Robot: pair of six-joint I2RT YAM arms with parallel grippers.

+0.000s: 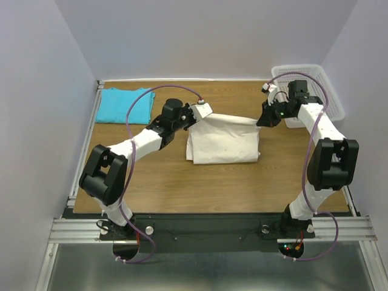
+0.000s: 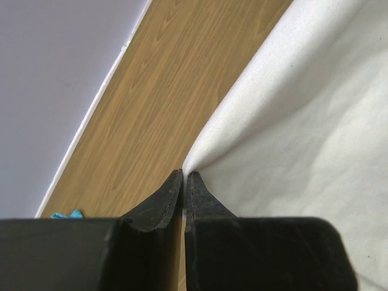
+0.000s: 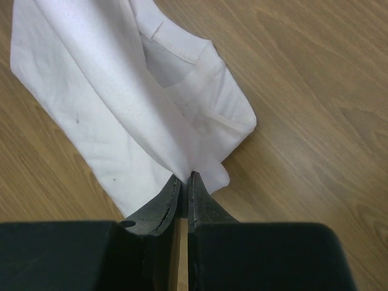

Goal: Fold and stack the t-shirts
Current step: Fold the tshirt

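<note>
The cream t-shirt's inner flap is below my right gripper and outward of it, so my right gripper should move down and outward over the flap and let go of the t-shirt's corner.
The cream t-shirt lies partly folded in the middle of the table, its far edge lifted and stretched between both grippers. My left gripper is shut on its far left corner; in the left wrist view the cloth runs out from the pinched fingertips. My right gripper is shut on its far right corner; in the right wrist view the cloth hangs from the tips. The turquoise t-shirt lies folded at the far left corner and a scrap of it shows in the left wrist view.
A white perforated plastic basket stands at the far right corner, just behind my right arm. The wooden table is bounded by white walls at the back and both sides.
</note>
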